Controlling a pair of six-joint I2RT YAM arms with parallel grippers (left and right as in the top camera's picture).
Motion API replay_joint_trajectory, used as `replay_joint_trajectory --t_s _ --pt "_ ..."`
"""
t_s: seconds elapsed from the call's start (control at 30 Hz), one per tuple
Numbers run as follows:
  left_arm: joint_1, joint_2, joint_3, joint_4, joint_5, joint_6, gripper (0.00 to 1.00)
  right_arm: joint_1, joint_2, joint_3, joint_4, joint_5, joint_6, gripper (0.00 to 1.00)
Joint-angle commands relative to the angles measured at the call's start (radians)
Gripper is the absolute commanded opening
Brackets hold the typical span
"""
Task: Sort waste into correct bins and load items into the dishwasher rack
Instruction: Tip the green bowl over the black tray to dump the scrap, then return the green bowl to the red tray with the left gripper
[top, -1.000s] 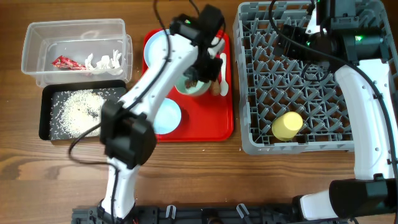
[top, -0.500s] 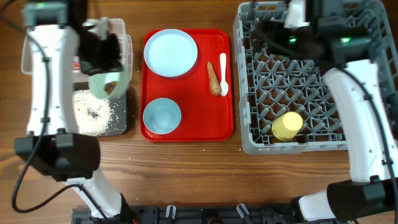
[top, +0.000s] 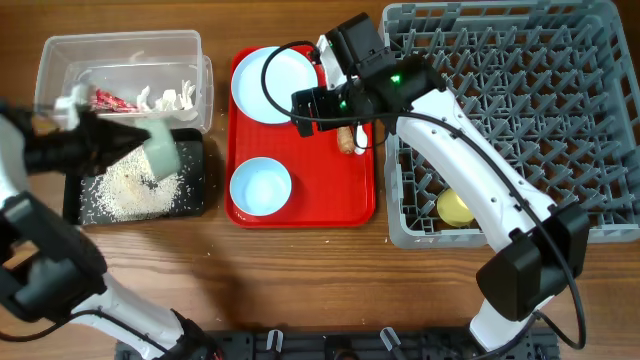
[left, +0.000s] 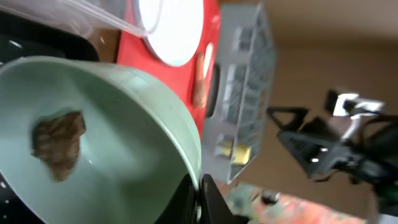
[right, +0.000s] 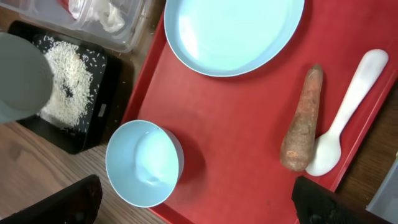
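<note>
A lump (left: 59, 143) remains in the bowl, so my left gripper will empty the bowl next. The bowl will then go to the right in the overhead view and down onto the red tray (left: 185, 85), where my left gripper will release it.
My left gripper (left: 199, 200) is shut on the rim of the pale green bowl (left: 118, 124), which is tipped on its side above the black tray (top: 195, 190) of rice (top: 125, 185). A small dark brown lump (left: 59, 143) still lies inside the bowl. My right gripper (right: 199, 211) is wide open and empty above the red tray, over the pale blue plate (right: 233, 31), light blue bowl (right: 144, 163), carrot-like stick (right: 303, 121) and white spoon (right: 345, 115). The yellow cup (top: 455, 207) lies in the grey dishwasher rack (top: 560, 120).
The clear tub (top: 60, 60) at the back left holds the red wrapper (top: 105, 100) and white tissue (top: 165, 97). The flat red tray (top: 340, 205) sits between the bins and the rack. My right arm (top: 470, 170) crosses the rack's left side.
My left arm has swung out to the left and tipped the green bowl over the black tray. My right arm has left the rack's far side and now hangs over the red tray.
</note>
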Motion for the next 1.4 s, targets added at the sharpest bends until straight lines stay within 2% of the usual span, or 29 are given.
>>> replay_joint_trajectory --t_s 0.0,0.13,0.27,0.3,0.43,0.5,0.53,0.7,0.87,0.93,1.0,1.03,1.07,1.17,1.2,1.27,1.37 --pt "0.123 0.091 -0.094 0.014 0.193 0.163 0.04 0.003 0.044 0.011 0.012 0.017 0.032 0.99" --pt "0.144 0.177 -0.101 -0.074 0.302 0.346 0.04 0.005 0.083 0.01 0.032 -0.034 0.031 0.99" --pt "0.12 0.18 -0.101 -0.146 0.309 0.459 0.04 0.006 0.092 0.01 0.043 -0.044 0.037 0.99" --pt "0.113 0.18 -0.102 -0.146 0.306 0.458 0.04 0.008 0.092 0.01 0.048 -0.046 0.037 1.0" --pt "0.099 0.169 -0.101 -0.146 0.323 0.325 0.04 0.017 0.104 0.01 0.061 -0.096 0.031 0.99" --pt "0.082 0.116 -0.089 -0.146 0.322 0.325 0.04 0.029 0.137 0.01 0.061 -0.112 0.031 0.99" --pt "0.053 0.031 -0.046 -0.145 0.318 0.307 0.04 0.04 0.177 0.01 0.057 -0.156 0.048 0.94" --pt "0.002 -0.129 0.098 -0.143 0.302 0.243 0.04 0.063 0.244 0.01 0.043 -0.166 0.081 0.77" --pt "-0.008 -0.231 0.143 -0.099 0.236 0.161 0.04 0.092 0.336 0.01 0.042 -0.166 0.111 0.5" --pt "-0.008 -0.236 0.142 -0.082 0.194 0.13 0.04 0.098 0.368 0.01 0.042 -0.167 0.135 0.45" --pt "-0.008 -0.236 0.142 -0.081 0.158 0.13 0.04 0.102 0.397 0.01 0.043 -0.179 0.143 0.45" --pt "-0.01 -0.236 0.142 -0.082 0.14 0.13 0.04 0.102 0.398 0.01 0.042 -0.182 0.154 0.38" --pt "-0.01 -0.236 0.142 -0.082 0.114 0.13 0.04 0.102 0.398 0.01 0.045 -0.182 0.16 0.26" --pt "-0.027 -0.236 0.142 -0.078 0.063 0.13 0.04 0.103 0.399 0.01 0.046 -0.182 0.169 0.16" --pt "-0.037 -0.236 0.142 -0.076 0.049 0.13 0.04 0.102 0.399 0.01 0.042 -0.182 0.175 0.04" --pt "-0.076 -0.236 0.141 -0.049 -0.01 0.089 0.04 0.09 0.389 0.012 0.039 -0.178 0.183 0.04" --pt "-0.182 -0.236 0.138 0.042 -0.129 -0.057 0.04 0.021 0.309 0.052 0.018 -0.13 0.183 0.04"
